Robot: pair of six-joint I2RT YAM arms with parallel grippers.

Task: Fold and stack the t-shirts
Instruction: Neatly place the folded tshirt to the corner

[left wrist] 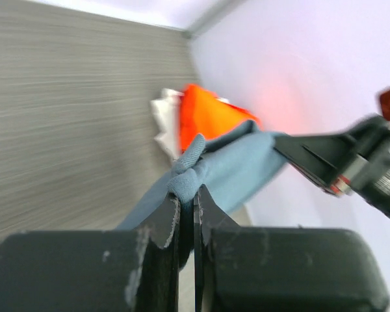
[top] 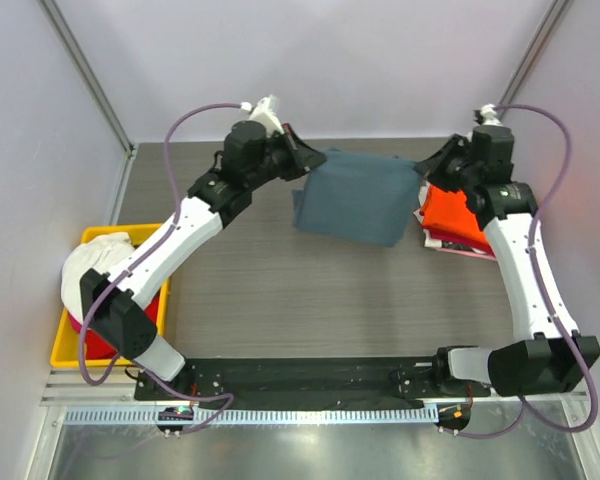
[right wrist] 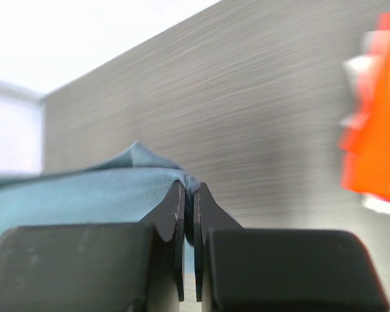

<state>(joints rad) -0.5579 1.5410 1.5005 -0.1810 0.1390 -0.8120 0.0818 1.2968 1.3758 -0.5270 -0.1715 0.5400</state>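
The blue-grey cloth hangs short of the stack, so next I will move my left gripper to the right in the top view, over the orange t-shirt point(top: 455, 220) point(left wrist: 201, 117), to let go.
A folded slate blue-grey t-shirt point(top: 358, 195) hangs stretched between both grippers above the far middle of the table. My left gripper point(top: 315, 160) is shut on its left top corner; the cloth point(left wrist: 221, 172) bunches at the fingertips in the left wrist view. My right gripper point(top: 425, 165) is shut on its right top corner, seen as blue cloth point(right wrist: 84, 195) in the right wrist view. A folded bright orange t-shirt point(top: 455, 220) lies on a stack at the right, with white and red cloth under it. It also shows in the left wrist view point(left wrist: 205, 117) and the right wrist view point(right wrist: 377, 156).
A yellow plastic bin point(top: 75, 350) stands at the left edge, holding a white t-shirt point(top: 92, 270) over a red one point(top: 100, 342). Grey walls close the far side and both sides of the table.
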